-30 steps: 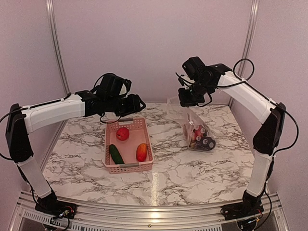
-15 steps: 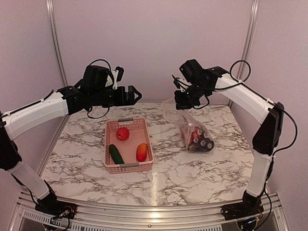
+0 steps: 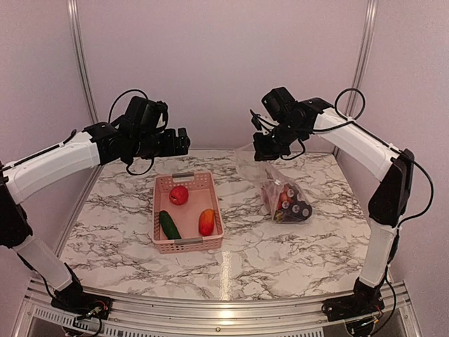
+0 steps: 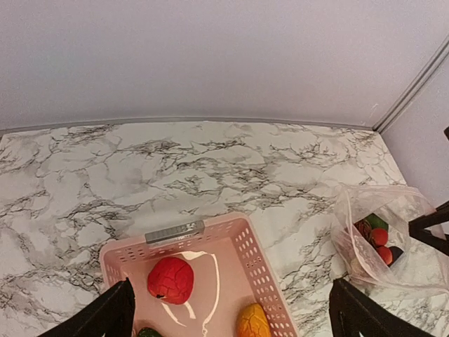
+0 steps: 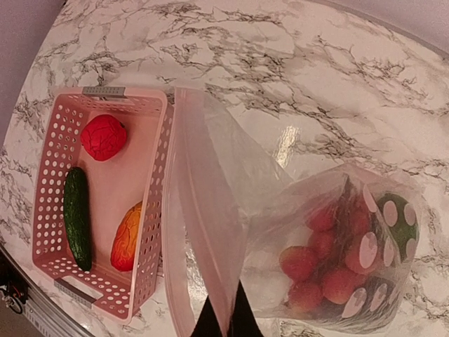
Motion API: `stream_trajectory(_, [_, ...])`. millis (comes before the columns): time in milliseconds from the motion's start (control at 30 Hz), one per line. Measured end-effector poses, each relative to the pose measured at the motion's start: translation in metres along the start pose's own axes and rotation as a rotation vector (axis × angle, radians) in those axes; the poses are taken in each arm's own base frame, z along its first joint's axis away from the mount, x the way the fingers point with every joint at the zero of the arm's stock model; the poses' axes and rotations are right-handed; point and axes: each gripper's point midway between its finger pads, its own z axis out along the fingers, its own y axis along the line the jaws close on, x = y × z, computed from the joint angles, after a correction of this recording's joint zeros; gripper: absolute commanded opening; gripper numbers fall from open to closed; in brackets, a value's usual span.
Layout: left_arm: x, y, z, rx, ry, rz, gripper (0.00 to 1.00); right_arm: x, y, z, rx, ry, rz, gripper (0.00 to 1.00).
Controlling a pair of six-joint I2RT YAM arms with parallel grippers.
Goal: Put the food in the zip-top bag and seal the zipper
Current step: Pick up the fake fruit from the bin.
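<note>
The red tomato point(image 3: 179, 195) point(image 4: 170, 279) is under my left gripper's open fingers, so I should lower that gripper next into the far end of the pink basket and around it.
My right gripper point(image 3: 264, 149) is shut on the mouth of the zip-top bag point(image 3: 282, 194) and holds that edge up off the table. In the right wrist view the fingertips point(image 5: 226, 319) pinch the bag's film beside the pale zipper point(image 5: 184, 210). The bag's point(image 5: 330, 232) bottom holds several red balls and dark pieces. More food lies in the pink basket point(image 3: 184, 175): a red tomato point(image 3: 179, 195), a dark green cucumber point(image 3: 169, 225) and an orange-red fruit point(image 3: 206, 222). My left gripper point(image 3: 184, 142) hangs open and empty above the basket's far end. Its wrist view looks down on the tomato point(image 4: 170, 279).
The basket point(image 4: 256, 260) stands left of centre on the marble table, its long side close to the hanging bag mouth. The back wall and metal corner posts stand close behind both grippers. The bag point(image 4: 382, 239) rests near the right wall.
My left gripper has pulled back to the left, away from the bag, and its jaws have opened wide. The right gripper has shifted slightly left with the bag's mouth.
</note>
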Motion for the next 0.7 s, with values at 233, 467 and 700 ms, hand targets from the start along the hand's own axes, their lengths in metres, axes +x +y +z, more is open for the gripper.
stream_trajectory(233, [0.037, 0.044, 0.033, -0.183, 0.090, -0.031, 0.81, 0.003, 0.002, 0.005, -0.018, 0.008, -0.003, 0.00])
stream_trajectory(467, [0.087, 0.049, 0.068, -0.174, 0.249, 0.018, 0.77, 0.004, 0.004, 0.004, -0.033, 0.004, -0.004, 0.00])
stream_trajectory(700, [0.117, 0.051, 0.101, -0.200, 0.390, 0.146, 0.77, 0.007, 0.006, -0.001, -0.047, 0.001, -0.005, 0.00])
